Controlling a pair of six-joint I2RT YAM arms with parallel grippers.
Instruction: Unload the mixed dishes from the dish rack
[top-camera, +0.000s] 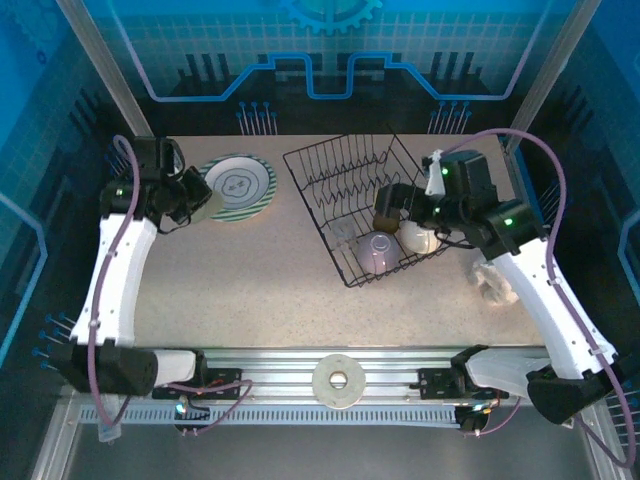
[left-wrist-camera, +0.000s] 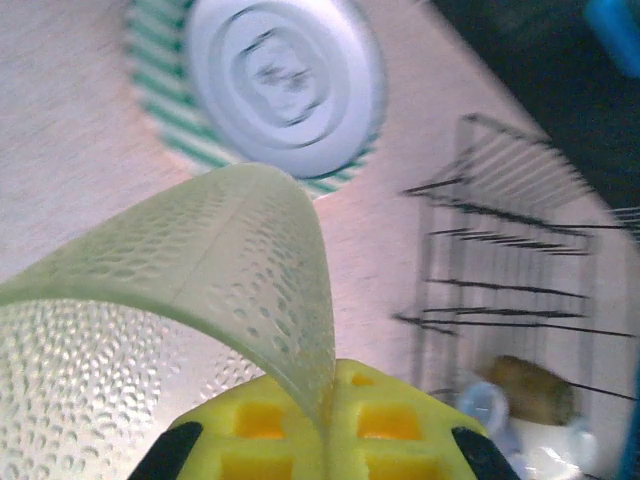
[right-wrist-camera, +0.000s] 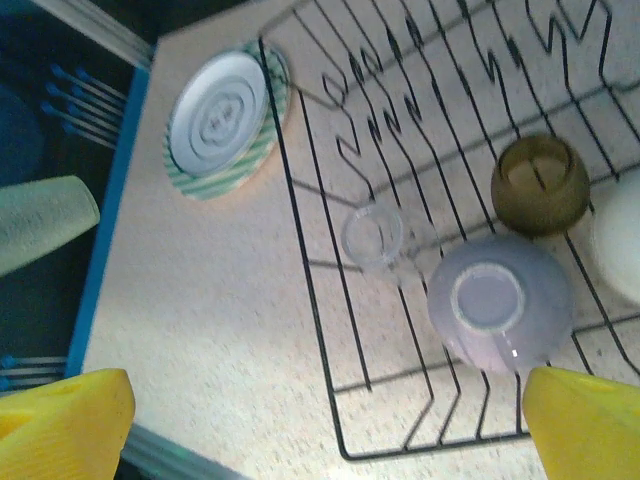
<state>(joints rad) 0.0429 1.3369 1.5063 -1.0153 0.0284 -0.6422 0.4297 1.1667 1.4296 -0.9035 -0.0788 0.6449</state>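
My left gripper holds the tumbler and will next lower it onto the bare tabletop below, beside the striped plate (left-wrist-camera: 85, 50) and away from the rack, and let it go there.
My left gripper (top-camera: 190, 205) is shut on the rim of a pale translucent tumbler (left-wrist-camera: 150, 300), held just left of the green-and-white striped plate (top-camera: 240, 187) that lies on the table. The yellow fingers (left-wrist-camera: 400, 420) pinch the tumbler's wall. The black wire dish rack (top-camera: 340, 165) stands at centre right. In it lie a small brown cup (right-wrist-camera: 540, 185), an upturned lavender cup (right-wrist-camera: 497, 303), a cream bowl (right-wrist-camera: 620, 250) and a small clear glass (right-wrist-camera: 375, 235). My right gripper (right-wrist-camera: 325, 430) hangs open above the rack's near end, holding nothing.
A soft white cloth lump (top-camera: 495, 283) lies on the table right of the rack, under the right arm. A white ring-shaped disc (top-camera: 338, 381) rests on the rail at the near edge. Bare tabletop (top-camera: 250, 280) stretches between the plate and the rack.
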